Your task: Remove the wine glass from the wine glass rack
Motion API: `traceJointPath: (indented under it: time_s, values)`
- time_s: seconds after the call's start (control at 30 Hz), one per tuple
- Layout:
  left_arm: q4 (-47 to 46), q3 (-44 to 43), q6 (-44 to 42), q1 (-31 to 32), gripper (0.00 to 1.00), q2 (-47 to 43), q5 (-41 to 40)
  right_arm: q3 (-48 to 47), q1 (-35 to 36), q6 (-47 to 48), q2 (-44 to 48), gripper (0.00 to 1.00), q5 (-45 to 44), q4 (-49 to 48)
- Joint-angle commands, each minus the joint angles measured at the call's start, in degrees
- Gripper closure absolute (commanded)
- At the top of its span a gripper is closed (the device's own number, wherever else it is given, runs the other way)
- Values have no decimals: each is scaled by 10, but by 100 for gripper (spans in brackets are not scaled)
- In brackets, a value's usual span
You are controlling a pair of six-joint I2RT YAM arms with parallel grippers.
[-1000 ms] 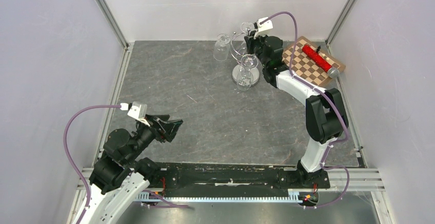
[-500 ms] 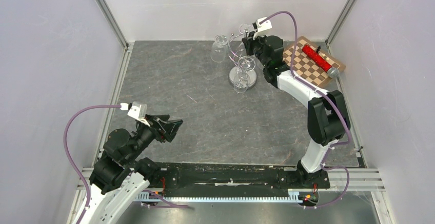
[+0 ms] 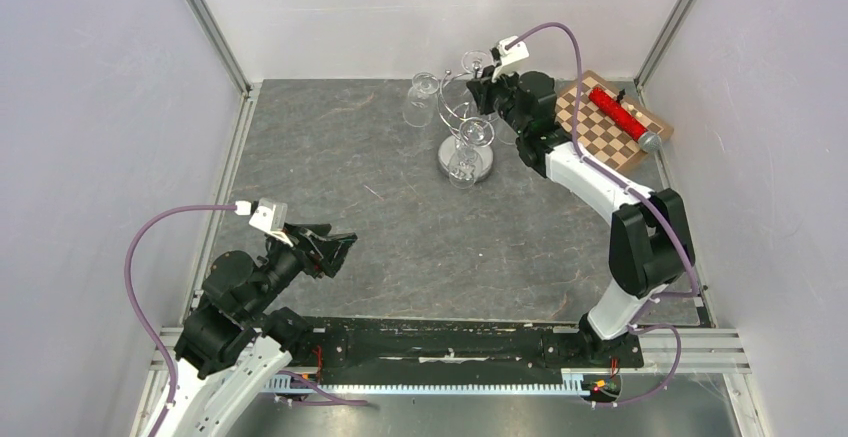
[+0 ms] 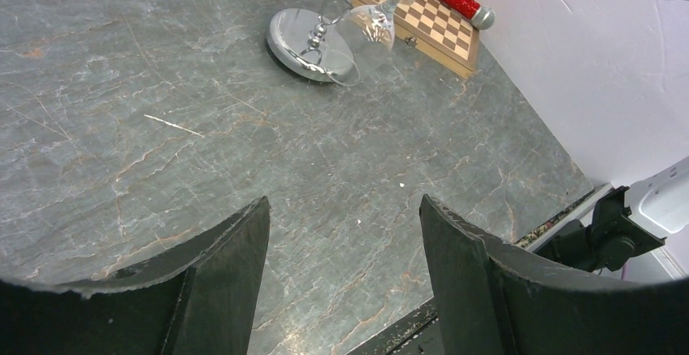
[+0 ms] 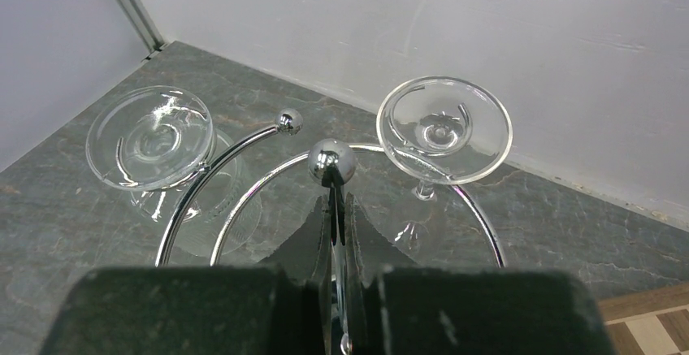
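Observation:
Next, my right gripper draws back with a turn and frees the rack (image 3: 447, 164) on the bare tabletop, since that open spot lies back from the gripper.
The wine glass rack (image 3: 447, 164) stands at the back of the table, a chrome stand with a round mirrored base (image 4: 302, 41) and a ball-topped pole (image 5: 331, 162). Four clear wine glasses hang upside down from it: one on the left (image 3: 420, 102), one at the back (image 3: 478, 61), one in front (image 3: 470, 142), and one on the right, partly hidden by my right gripper. In the right wrist view their round feet show left (image 5: 150, 136) and right (image 5: 444, 130) of the pole. My right gripper (image 5: 337, 209) is shut on the rack's thin pole, just under the ball. My left gripper (image 3: 335, 249) hangs open over the near left of the table, holding nothing.
A wooden chessboard (image 3: 600, 137) with a red cylinder (image 3: 618, 113) on it lies at the back right, close behind my right arm. White walls and metal frame posts close in the table on three sides.
The rack with its glasses has shifted left across the table, along with my right gripper. The left arm has not moved.

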State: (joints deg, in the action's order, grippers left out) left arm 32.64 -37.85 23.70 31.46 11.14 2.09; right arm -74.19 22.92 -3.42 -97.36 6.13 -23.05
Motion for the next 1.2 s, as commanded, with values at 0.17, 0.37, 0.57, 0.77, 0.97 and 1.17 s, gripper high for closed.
traceJointPath:
  time_s: [0.17, 0.37, 0.57, 0.77, 0.97, 1.17]
  values:
    - [-23, 2, 8, -4, 26, 3, 7, 2, 31, 10, 162, 100, 40, -272]
    - [-23, 3, 8, -4, 26, 3, 7, 42, 47, 25, 206, 100, 60, -270]
    - [-23, 3, 9, -4, 26, 5, 7, 56, 59, 48, 244, 100, 116, -229]
    - [-23, 3, 9, -4, 26, 5, 7, 76, 65, 56, 276, 100, 155, -204]
    - [-23, 3, 9, -4, 26, 5, 6, 87, 68, 58, 289, 100, 190, -180]
    - [-23, 4, 8, -4, 26, 5, 6, 97, 71, 64, 299, 100, 233, -161]
